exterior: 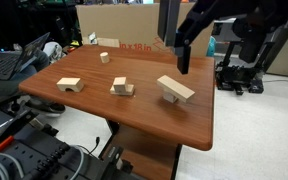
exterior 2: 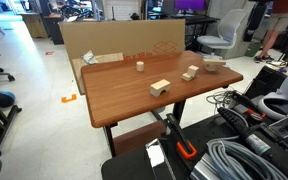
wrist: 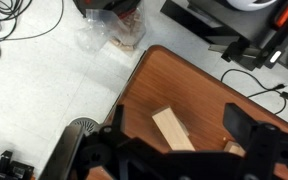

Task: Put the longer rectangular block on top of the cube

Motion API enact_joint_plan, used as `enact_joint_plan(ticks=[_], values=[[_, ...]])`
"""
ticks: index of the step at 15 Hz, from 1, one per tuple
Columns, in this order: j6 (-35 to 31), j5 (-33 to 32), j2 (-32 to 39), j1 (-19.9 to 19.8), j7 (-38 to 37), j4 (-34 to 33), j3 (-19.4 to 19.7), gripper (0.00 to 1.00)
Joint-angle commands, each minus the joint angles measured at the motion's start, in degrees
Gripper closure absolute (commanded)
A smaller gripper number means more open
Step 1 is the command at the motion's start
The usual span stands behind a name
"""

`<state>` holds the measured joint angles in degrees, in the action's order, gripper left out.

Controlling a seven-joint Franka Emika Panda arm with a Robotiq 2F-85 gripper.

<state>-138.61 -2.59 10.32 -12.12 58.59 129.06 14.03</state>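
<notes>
The gripper's open fingers move down around the plank's long sides next, since the plank lies well below, between those fingers in the wrist view.
The longer rectangular block point(exterior: 176, 88), a pale wood plank, lies slanted across a small cube point(exterior: 172, 99) near the table's right side. It also shows in an exterior view point(exterior 2: 215, 64) and in the wrist view point(wrist: 174, 130), where it hides the cube. My gripper point(exterior: 182, 60) hangs above the plank, apart from it. In the wrist view my gripper point(wrist: 176, 122) has its fingers spread wide on either side of the plank, open and empty.
On the brown table point(exterior: 94, 100) stand an arch block point(exterior: 70, 85), a stubby block pair point(exterior: 122, 87) and a short cylinder point(exterior: 104, 57) at the back. A cardboard box point(exterior: 119, 20) stands behind. Cables and a chair base lie on the floor.
</notes>
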Motion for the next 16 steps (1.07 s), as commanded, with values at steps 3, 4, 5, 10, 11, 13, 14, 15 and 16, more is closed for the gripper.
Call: enact_joint_plan(ticks=[3,4,5,10,11,13,14,15,16], values=[[-4.1,0.0,6.4,-2.4,5.2,-3.1,-3.5,0.0],[-4.4,-0.1,7.4,-2.5,5.7,-3.5,-4.1,0.0],[-4.4,-0.5,8.2,-2.4,6.0,-4.0,-4.5,0.0],[-5.2,-3.5,12.2,-1.6,4.3,-7.1,-5.8,0.0],[-5.4,-4.0,13.1,-1.6,3.9,-7.9,-6.0,0.0],[-5.8,-5.6,14.9,-1.2,2.3,-9.3,-6.0,0.0],[-5.4,-6.6,15.8,-0.9,1.6,-10.2,-5.9,0.0],[-4.8,-7.3,16.6,-0.7,0.9,-10.9,-6.0,0.0],[-4.4,-8.2,17.4,-0.5,0.0,-11.7,-6.0,0.0]])
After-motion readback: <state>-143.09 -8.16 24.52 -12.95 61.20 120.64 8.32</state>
